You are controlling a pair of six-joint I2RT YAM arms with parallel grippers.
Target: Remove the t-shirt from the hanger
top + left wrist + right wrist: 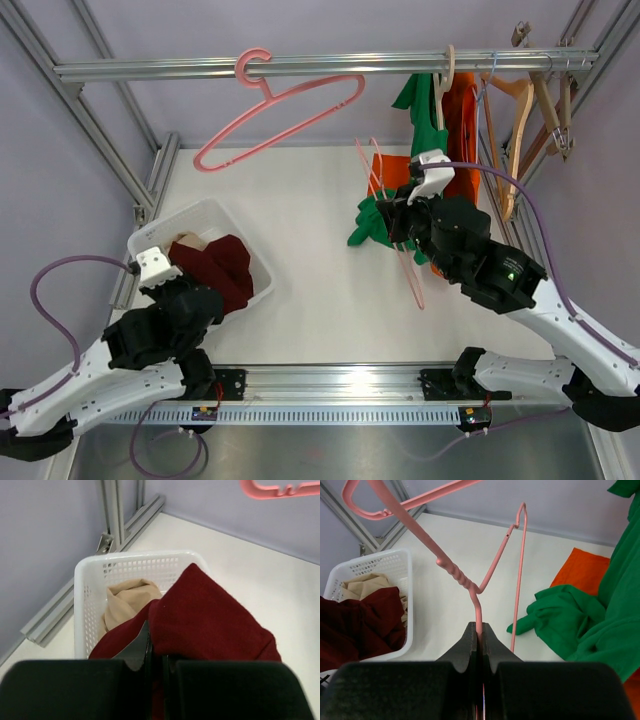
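Observation:
The dark red shirt [210,615] still covers the basket's near rim, so my left gripper will lower next, move outward over the basket and open.
My right gripper [400,215] is shut on the neck of a thin pink wire hanger [412,275]. In the right wrist view the hanger [477,607] rises from my shut gripper [480,627], and its wire looks bare. The green t-shirt [375,222] lies bunched on the table just right of the hanger and also drapes up toward the rail [560,620]. My left gripper [198,277] is over the white basket [190,215], shut [157,645] on a dark red shirt [210,615].
A second pink hanger [290,110] hangs empty on the metal rail [150,70]. Orange cloth [462,120] and wooden hangers [520,110] hang at the right. The basket [130,557] also holds beige cloth [127,602]. Frame posts stand at both sides.

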